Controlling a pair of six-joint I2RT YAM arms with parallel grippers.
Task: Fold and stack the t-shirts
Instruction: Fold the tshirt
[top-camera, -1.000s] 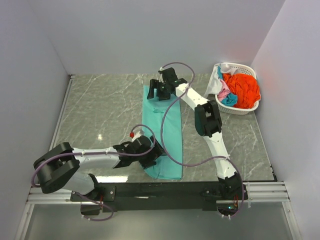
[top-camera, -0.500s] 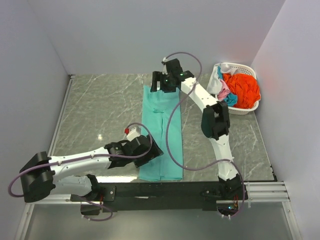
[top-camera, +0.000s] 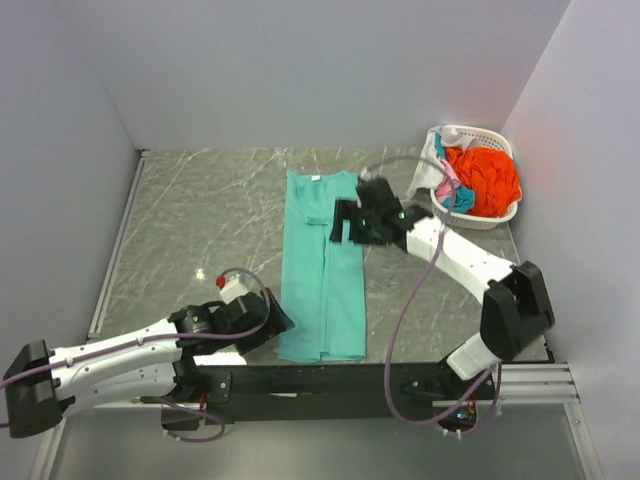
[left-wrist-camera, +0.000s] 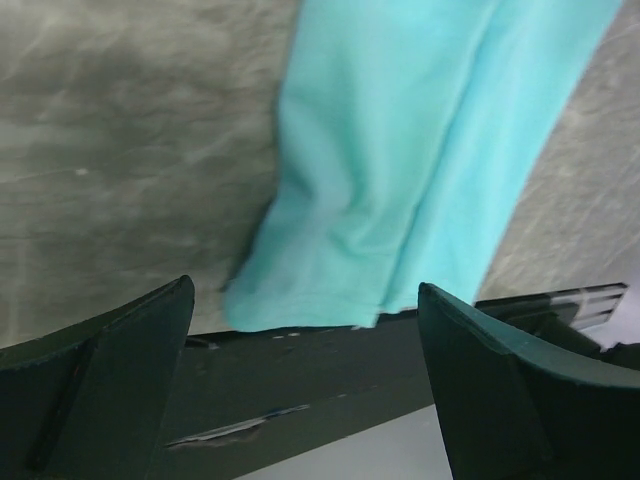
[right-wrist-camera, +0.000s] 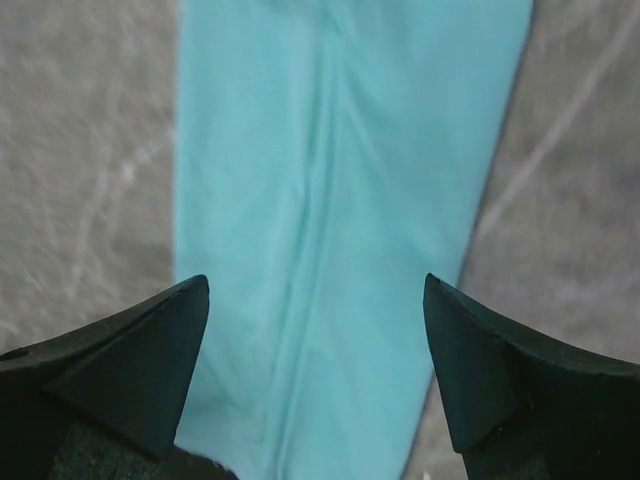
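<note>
I need to lower my left gripper back next and close on the hem at the teal-green t-shirt's near corner (top-camera: 283, 357) (left-wrist-camera: 242, 309), which is below it and nearer the black bar.
A teal-green t-shirt (top-camera: 322, 270) lies flat on the marble table as a long narrow strip, running from the far middle to the near edge. My left gripper (top-camera: 272, 322) is open and empty, low beside the strip's near left corner. In the left wrist view the hem of the teal t-shirt (left-wrist-camera: 420, 150) lies just beyond the gripper (left-wrist-camera: 305, 292). My right gripper (top-camera: 340, 222) hovers open over the strip's upper right part. The right wrist view shows the teal cloth (right-wrist-camera: 340, 150) spread under the gripper (right-wrist-camera: 315, 287), with nothing held.
A white latticed basket (top-camera: 482, 222) stands at the far right, holding an orange-red t-shirt (top-camera: 485, 175), a pink one (top-camera: 448, 183), a blue one (top-camera: 460, 200) and white cloth (top-camera: 428, 160). A black rail (top-camera: 330, 380) runs along the near edge. Walls close in left, back and right.
My right arm has come back from the shirt's far end to above its upper middle, jaws slightly wider. My left arm has drawn back leftward off the shirt's near left edge.
</note>
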